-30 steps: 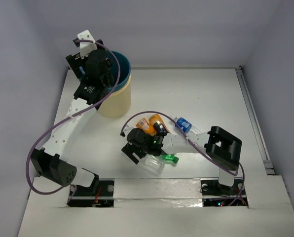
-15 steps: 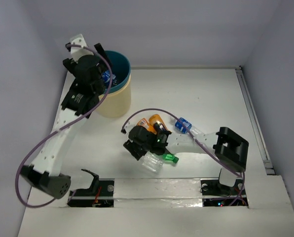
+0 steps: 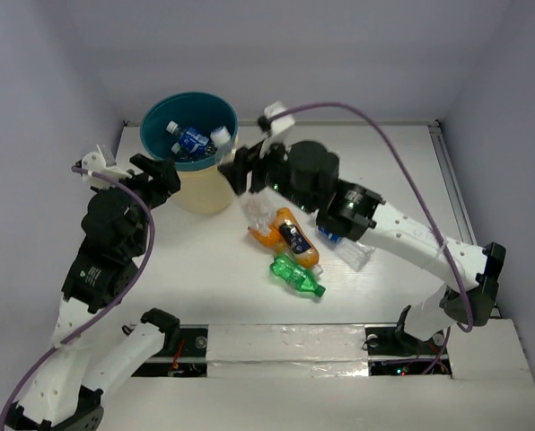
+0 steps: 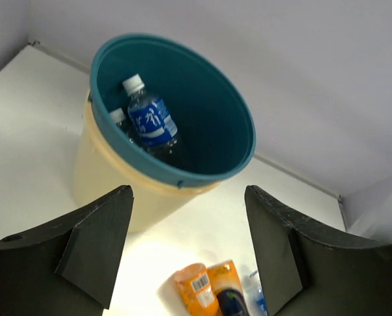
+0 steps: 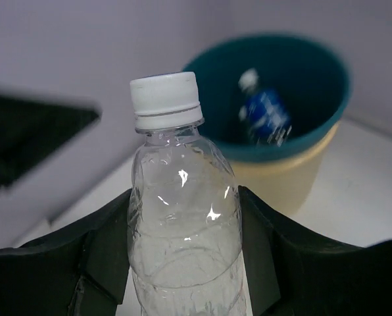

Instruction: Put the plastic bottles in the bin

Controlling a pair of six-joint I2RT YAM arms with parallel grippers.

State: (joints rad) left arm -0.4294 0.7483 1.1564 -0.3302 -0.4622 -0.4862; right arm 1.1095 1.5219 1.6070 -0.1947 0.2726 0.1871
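Observation:
The base of the clear bottle still hangs outside the bin's rim, so my right gripper should next move outward and over the bin's opening [image 3: 201,122] [image 5: 288,82] to release the bottle.
The bin [image 3: 206,190] stands at the far left, cream outside with a teal rim. Clear blue-label bottles [image 3: 192,140] lie inside it, also seen in the left wrist view [image 4: 150,118]. My right gripper [image 3: 248,184] is shut on a clear bottle [image 3: 257,214], held in the air right of the bin; its white cap points toward the bin in the right wrist view [image 5: 183,210]. My left gripper [image 3: 151,180] is open and empty, near-left of the bin. Two orange bottles [image 3: 284,235], a green bottle [image 3: 294,276] and a clear blue-label bottle [image 3: 337,241] lie on the table.
The white table [image 3: 393,180] is walled at the back and both sides. The bin's rim [image 4: 176,178] is in the upper middle of the left wrist view, with the orange bottles [image 4: 209,293] below it. The right arm spans from the near right to the bin.
My left arm has drawn back from over the bin to its near-left, gripper open. My right gripper has lifted the clear bottle off the table and carried it up toward the bin.

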